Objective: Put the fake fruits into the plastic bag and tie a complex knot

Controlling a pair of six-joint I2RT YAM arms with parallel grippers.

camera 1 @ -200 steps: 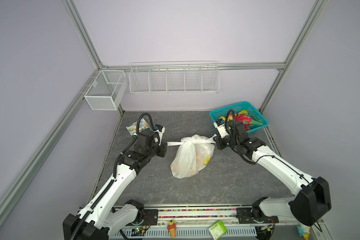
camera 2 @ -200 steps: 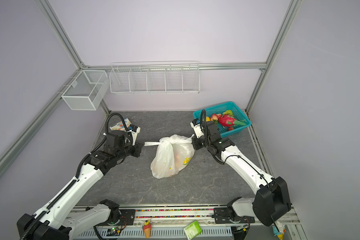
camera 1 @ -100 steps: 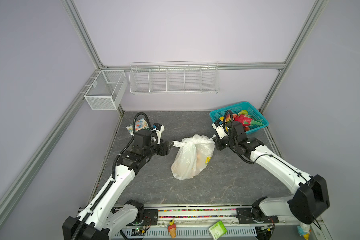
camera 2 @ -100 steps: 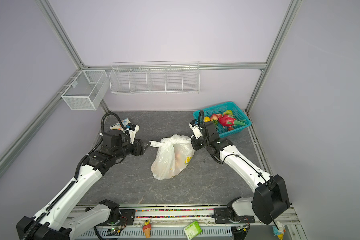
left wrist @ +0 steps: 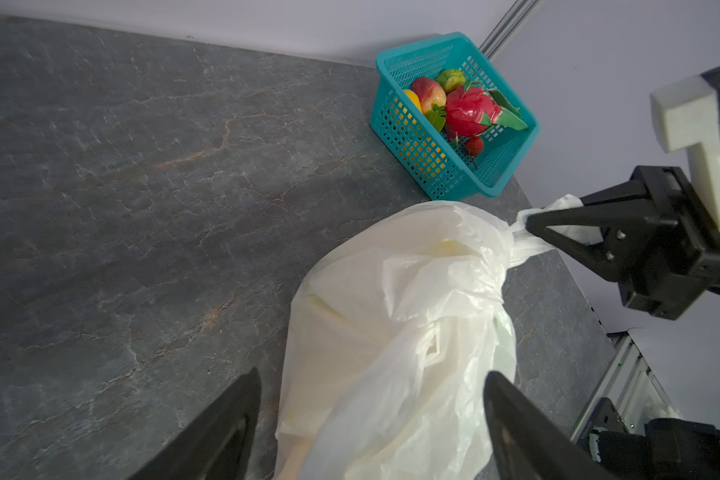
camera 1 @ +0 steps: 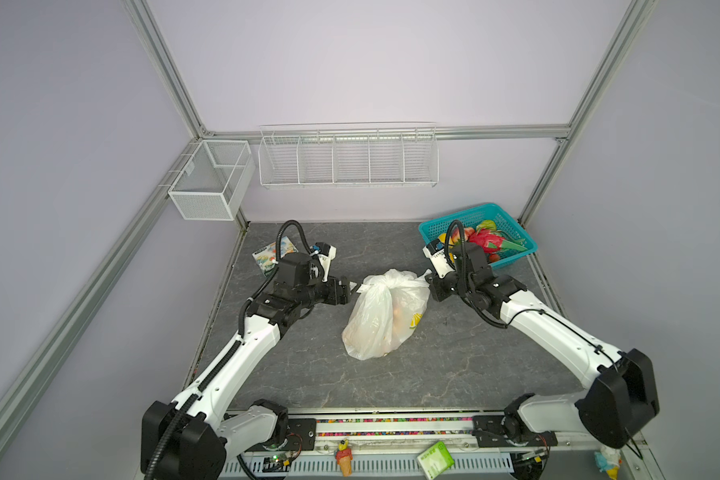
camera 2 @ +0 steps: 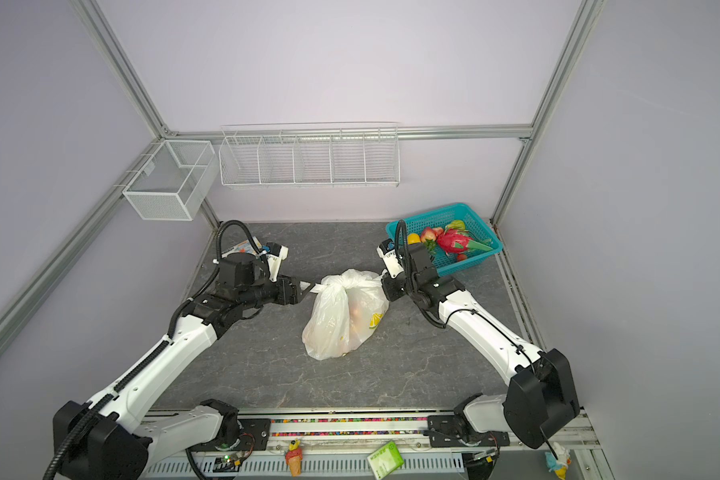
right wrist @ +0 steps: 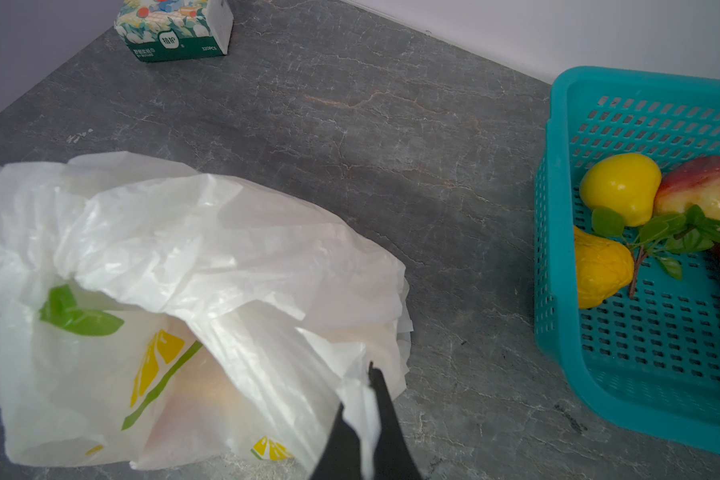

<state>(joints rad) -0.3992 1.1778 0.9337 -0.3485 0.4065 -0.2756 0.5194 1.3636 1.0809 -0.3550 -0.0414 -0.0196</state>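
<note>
The tail needs to be drawn taut, so next I should pull my right gripper away from the knot's bunched twist (camera 1: 390, 280) (right wrist: 72, 260) between my grippers, then release that tail.
The plastic bag (camera 1: 385, 316) (camera 2: 341, 320) lies on the grey table between both arms, lemon print facing up, with orange fruit showing faintly through it. Its knot (left wrist: 504, 266) (camera 1: 376, 284) is a bunched twist at the far end. My left gripper (camera 1: 348, 288) (left wrist: 371, 374) stands open beside the knot; a white tail lies loose between its spread fingers. My right gripper (camera 1: 430, 277) (right wrist: 371, 376) is shut on the bag's other white tail. More fake fruits (camera 1: 485, 241) (right wrist: 620, 187) sit in the teal basket: a pink dragon fruit, a peach and yellow ones.
The teal basket (camera 1: 512, 259) stands at the back right, just behind my right wrist. A printed box (camera 1: 273, 253) (right wrist: 175, 29) lies at the back left. Wire racks (camera 1: 348, 156) hang on the walls. An ice-cream figurine (camera 1: 344, 455) and a green packet (camera 1: 435, 457) sit on the front rail.
My left gripper has opened and let go of its tail. The handles were stretched taut between both grippers and are now slack. My left gripper has moved in closer to the bag.
</note>
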